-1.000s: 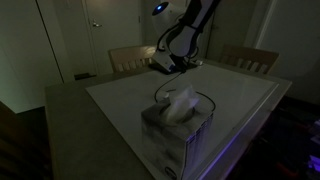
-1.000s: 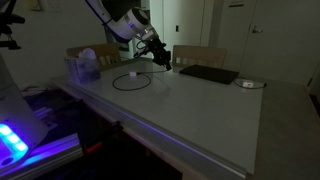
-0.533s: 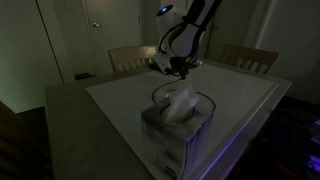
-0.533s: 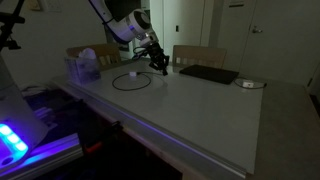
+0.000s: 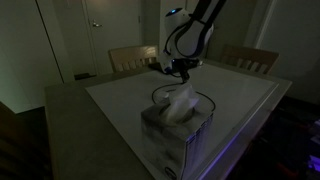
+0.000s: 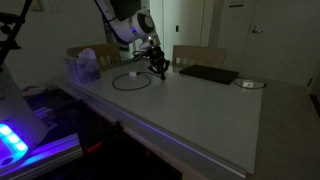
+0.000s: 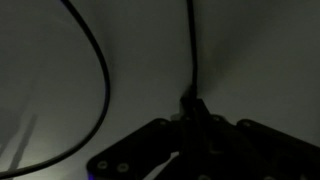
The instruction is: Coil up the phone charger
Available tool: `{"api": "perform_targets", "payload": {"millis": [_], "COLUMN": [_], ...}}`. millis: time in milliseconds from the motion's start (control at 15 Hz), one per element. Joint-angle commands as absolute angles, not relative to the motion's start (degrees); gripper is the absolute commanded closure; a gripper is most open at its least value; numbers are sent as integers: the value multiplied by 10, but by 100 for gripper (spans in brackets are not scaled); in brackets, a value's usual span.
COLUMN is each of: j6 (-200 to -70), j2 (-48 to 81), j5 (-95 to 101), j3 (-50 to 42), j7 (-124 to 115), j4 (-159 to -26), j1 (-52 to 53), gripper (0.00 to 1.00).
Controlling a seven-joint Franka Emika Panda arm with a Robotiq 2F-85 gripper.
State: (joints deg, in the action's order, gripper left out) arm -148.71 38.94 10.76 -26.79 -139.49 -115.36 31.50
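The piece of cable runs apart from the curving piece of cable, so my gripper will next draw it back low over the table, beside the loop's edge (image 6: 150, 84), and release it there.
The phone charger is a thin dark cable lying in a loose loop (image 6: 131, 81) on the pale table, with a small white block (image 6: 133, 73) at the loop's far side. In an exterior view, part of the loop (image 5: 206, 99) shows behind the tissue box. My gripper (image 6: 158, 70) (image 5: 179, 72) hangs low over the table just beside the loop. In the wrist view, the gripper (image 7: 193, 106) is shut on a strand of the cable (image 7: 190, 50) that runs straight up from the fingertips. Another strand (image 7: 103, 70) curves past on the left.
A tissue box (image 5: 178, 125) (image 6: 83, 68) stands near the loop. A flat black pad (image 6: 208, 74) and a small pale object (image 6: 248, 84) lie further along the table (image 6: 200, 110). Wooden chairs (image 5: 130, 58) (image 5: 250, 58) stand at the far edge.
The gripper has come down toward the table beside the loop, still shut on the cable. The loop itself looks unchanged.
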Motion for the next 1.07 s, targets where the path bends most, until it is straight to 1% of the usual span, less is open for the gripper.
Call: {"api": "perform_targets", "payload": {"millis": [0, 267, 533, 1000], "j6": [-1504, -1482, -1467, -1471], "j2": [356, 342, 339, 325], "j5": [117, 108, 109, 100], "j3": [-213, -167, -133, -128], "j7": [-1404, -1380, -1365, -1401], "j4": [-1180, -1173, -1167, -1192], "j1": [259, 216, 197, 186], "gripper": [98, 98, 98, 98]}}
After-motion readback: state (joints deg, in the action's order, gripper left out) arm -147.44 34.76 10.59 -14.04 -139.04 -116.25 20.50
